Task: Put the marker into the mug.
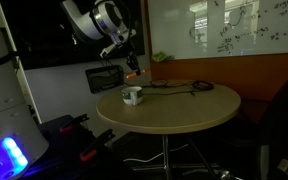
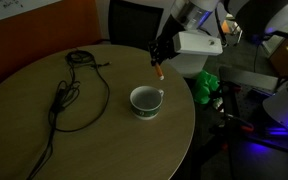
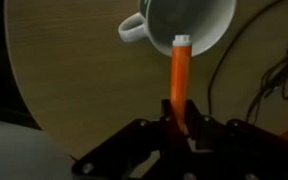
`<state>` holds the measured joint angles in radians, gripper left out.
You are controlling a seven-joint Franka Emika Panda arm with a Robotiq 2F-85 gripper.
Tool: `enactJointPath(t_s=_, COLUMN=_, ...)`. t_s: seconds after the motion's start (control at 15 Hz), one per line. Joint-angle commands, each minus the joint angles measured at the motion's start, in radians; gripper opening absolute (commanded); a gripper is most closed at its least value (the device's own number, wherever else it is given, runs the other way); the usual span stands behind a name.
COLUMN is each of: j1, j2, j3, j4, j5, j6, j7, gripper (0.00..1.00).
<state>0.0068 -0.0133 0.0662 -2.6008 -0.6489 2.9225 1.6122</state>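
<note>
The marker needs to move toward the mug next with my gripper, and then my gripper needs to lower it over the mug's opening [image 1: 132, 90] [image 3: 192, 17].
My gripper [image 3: 176, 122] is shut on the orange-red marker [image 3: 178, 72], which sticks out from the jaws with its white tip toward the white mug [image 3: 189, 20]. In both exterior views the gripper [image 2: 161, 57] hangs above the round table, holding the marker [image 2: 159, 71] tilted a little above and beside the mug [image 2: 146, 101]. The mug [image 1: 132, 96] stands upright near the table's edge, pale inside and empty. The gripper [image 1: 130, 62] is above it.
A dark looped cable [image 2: 69, 90] [image 1: 184, 86] lies across the wooden round table [image 2: 44, 140], also seen behind the mug. The table edge is close to the mug. A whiteboard [image 1: 234, 30] hangs on the wall behind.
</note>
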Motion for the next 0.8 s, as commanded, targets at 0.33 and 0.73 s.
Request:
enactJointPath(t_s=0.33, j1=0.097, j2=0.135, j3=0.071, j4=0.148, j5=-0.289, j6=-0.220, j7=0.424, gripper=0.05)
enactJointPath(t_s=0.73, j1=0.133, j2=0.234, j3=0.060, j4=0.222, j5=-0.393, j6=-0.287, j7=0.540, gripper=0.05)
